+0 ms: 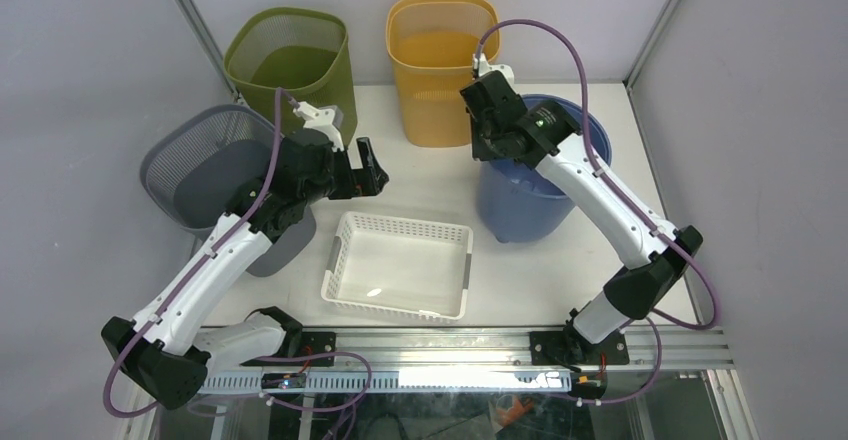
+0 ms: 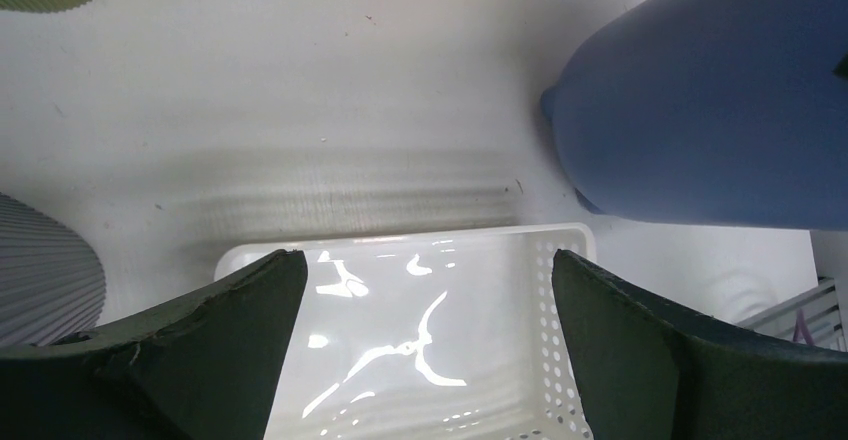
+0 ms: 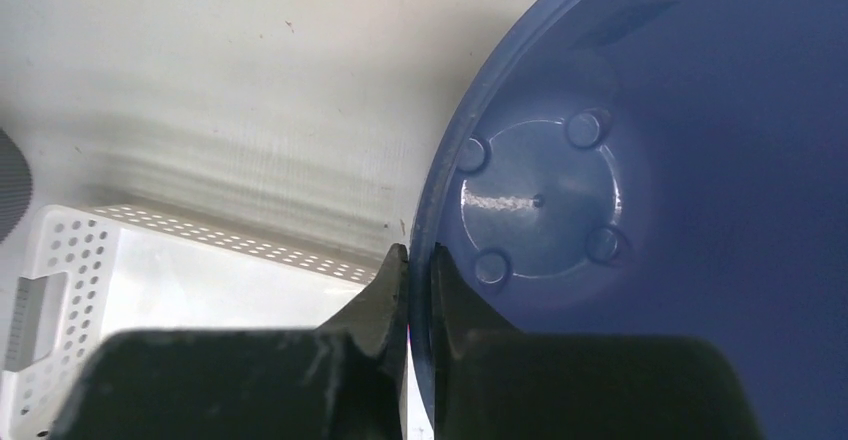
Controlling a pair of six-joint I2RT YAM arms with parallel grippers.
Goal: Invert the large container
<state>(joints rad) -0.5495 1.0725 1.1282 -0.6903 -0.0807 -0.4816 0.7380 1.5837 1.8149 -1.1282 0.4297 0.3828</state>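
Observation:
I should next swing my right gripper to the right in the top view, tip the bucket and release it, because the bucket's opening (image 3: 640, 200) still faces up.
A large blue bucket (image 1: 525, 200) stands upright on the table at the right, mouth up. My right gripper (image 1: 487, 145) is shut on its left rim (image 3: 430, 210), one finger inside and one outside; the right wrist view looks down at the bucket's round bottom (image 3: 540, 200). My left gripper (image 1: 365, 172) is open and empty, held above the table just beyond the far edge of a white perforated tray (image 1: 400, 265). In the left wrist view the tray (image 2: 440, 330) lies between my open fingers and the bucket's side (image 2: 710, 110) shows at the upper right.
A yellow bin (image 1: 442, 55) and an olive green mesh bin (image 1: 292, 60) stand at the back. A grey mesh bin (image 1: 205, 170) lies at the left beside my left arm. The metal rail (image 1: 450, 345) runs along the near edge.

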